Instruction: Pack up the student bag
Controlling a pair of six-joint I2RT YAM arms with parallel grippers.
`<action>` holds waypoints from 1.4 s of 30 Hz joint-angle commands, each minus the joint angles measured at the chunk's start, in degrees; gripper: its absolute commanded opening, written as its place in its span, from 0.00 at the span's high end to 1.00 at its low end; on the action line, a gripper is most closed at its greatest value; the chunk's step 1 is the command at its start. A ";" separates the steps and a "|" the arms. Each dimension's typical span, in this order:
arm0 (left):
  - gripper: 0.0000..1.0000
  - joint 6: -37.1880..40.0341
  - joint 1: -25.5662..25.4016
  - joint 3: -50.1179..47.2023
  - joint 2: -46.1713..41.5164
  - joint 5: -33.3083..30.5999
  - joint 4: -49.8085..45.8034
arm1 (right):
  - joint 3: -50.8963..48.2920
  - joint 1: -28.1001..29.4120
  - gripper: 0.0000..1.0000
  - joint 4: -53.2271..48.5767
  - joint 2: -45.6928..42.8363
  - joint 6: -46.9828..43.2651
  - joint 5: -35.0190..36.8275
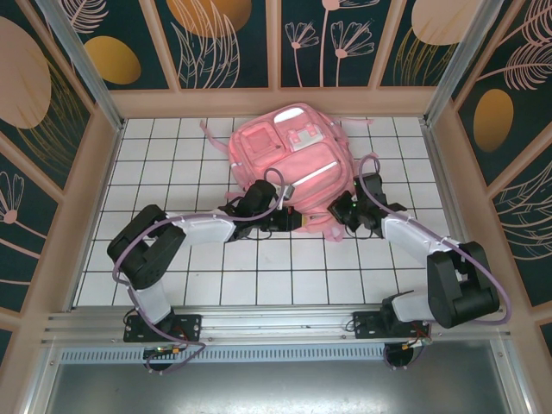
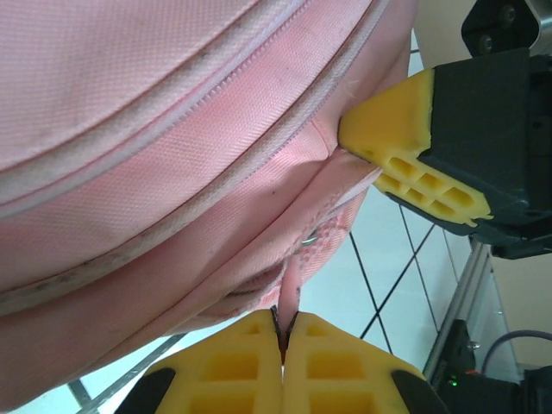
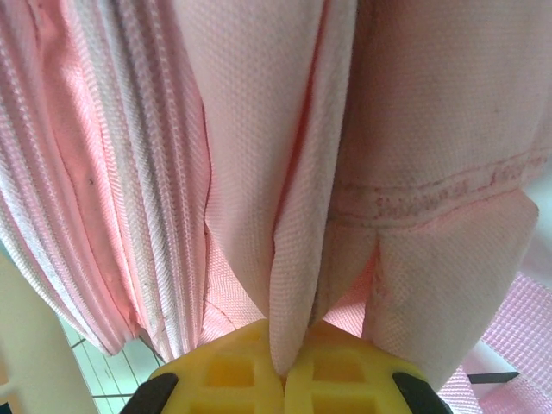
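My left gripper draws the pull tab along the zipper seam next, away from the fabric fold, and releases it. My right gripper holds that fold.
The pink student bag lies at the back middle of the tiled table, front pockets up. My left gripper is at the bag's near edge, shut on a thin pink pull tab hanging from the bag's zipper seam. My right gripper is a little to the right at the same near edge, shut on a fold of the bag's fabric. The right gripper's yellow fingers show in the left wrist view, pressed to the bag.
The white tiled table stretches in front of the bag toward the arm bases. Wooden walls stand on both sides and a metal rail runs along the near edge. Pink straps trail from the bag's back.
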 commanded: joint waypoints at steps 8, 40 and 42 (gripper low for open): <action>1.00 3.74 0.68 -2.60 -5.28 -9.40 -9.01 | 1.61 -4.91 1.00 -2.76 -1.70 -2.30 4.81; 1.00 0.33 3.22 -4.46 -9.40 -41.13 -22.69 | 6.55 -9.86 1.00 -8.82 -10.32 1.75 3.61; 1.00 0.22 4.56 -3.70 -8.51 -41.27 -22.55 | 5.91 -10.32 1.00 -8.32 -10.56 1.50 2.73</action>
